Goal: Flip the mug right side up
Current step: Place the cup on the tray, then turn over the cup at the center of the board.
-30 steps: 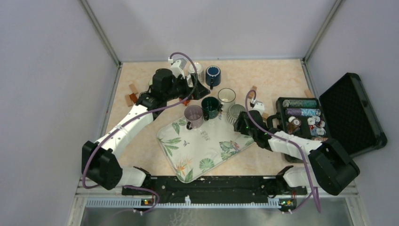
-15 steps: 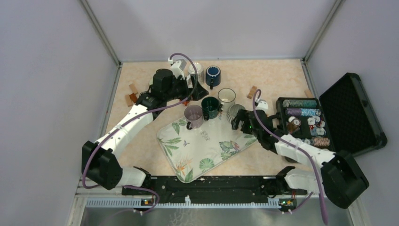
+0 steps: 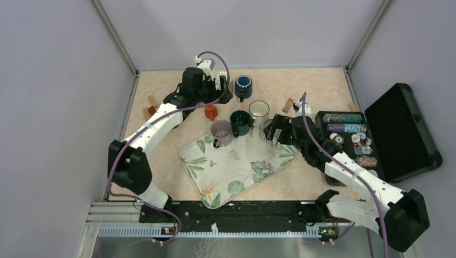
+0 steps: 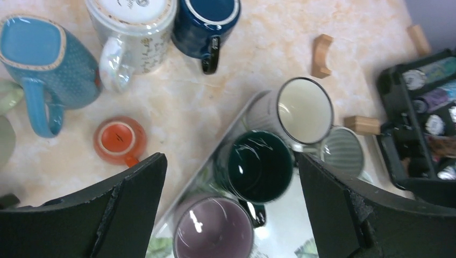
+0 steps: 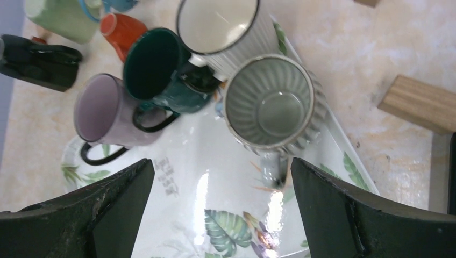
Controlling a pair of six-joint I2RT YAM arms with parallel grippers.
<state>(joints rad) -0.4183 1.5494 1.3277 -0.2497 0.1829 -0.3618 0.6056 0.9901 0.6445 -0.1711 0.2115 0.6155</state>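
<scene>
I will move my left gripper down and outward next, around the white printed mug's handle (image 4: pixel 113 65), because it sticks out from the mug's body. The handle is below and outward of the gripper's fingers.
Four mugs stand upright at the back of the leaf-print tray (image 3: pixel 236 171): purple (image 3: pixel 221 131), dark green (image 3: pixel 240 122), white (image 3: pixel 258 109) and grey ribbed (image 5: pixel 269 102). Behind the tray, base up on the table, are a navy mug (image 4: pixel 207 21), a white printed mug (image 4: pixel 134 27), a blue mug (image 4: pixel 40 54) and a small orange cup (image 4: pixel 119 140). My left gripper (image 3: pixel 219 92) is open and empty, high over the green and purple mugs (image 4: pixel 231 158). My right gripper (image 3: pixel 273 130) is open and empty above the tray (image 5: pixel 221 161), just in front of the grey ribbed mug.
An open black case (image 3: pixel 376 134) of poker chips lies at the right. Small wooden blocks (image 3: pixel 289 104) lie on the table near the mugs and at the left (image 3: pixel 150 107). A light green mug (image 5: pixel 59 13) sits beyond the orange cup.
My left gripper has moved toward the back of the table, uncovering the orange cup. My right arm has risen and drawn back from the grey ribbed mug, which stands upright on the tray.
</scene>
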